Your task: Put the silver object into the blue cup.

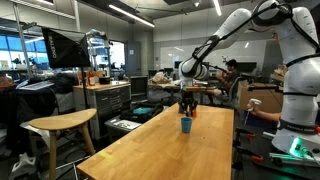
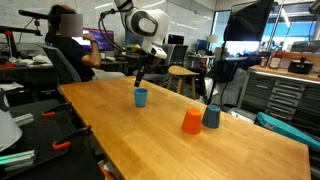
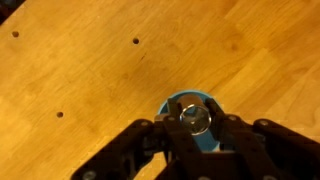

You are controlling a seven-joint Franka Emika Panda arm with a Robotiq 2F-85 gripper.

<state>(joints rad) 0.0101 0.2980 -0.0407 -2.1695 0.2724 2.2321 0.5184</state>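
I will move my gripper down to the blue cup's rim next and release the silver object inside. The blue cup's opening (image 2: 140,90) (image 3: 206,139) is below my gripper, with a gap between them.
The blue cup (image 1: 186,125) stands upright on the far part of the wooden table (image 1: 160,150); it also shows in an exterior view (image 2: 141,97). In the wrist view the blue cup (image 3: 173,105) lies directly below my gripper (image 3: 192,120). The gripper is shut on the silver object (image 3: 193,118), a small shiny cylinder, held just above the cup's opening. In both exterior views the gripper (image 1: 187,105) (image 2: 139,80) hangs straight over the cup.
An orange-red cup (image 2: 191,122) and a dark blue-grey cup (image 2: 211,117) stand further along the table. A wooden stool (image 1: 62,125) stands beside the table. People sit at desks behind (image 2: 68,45). Small dark holes dot the tabletop (image 3: 136,42).
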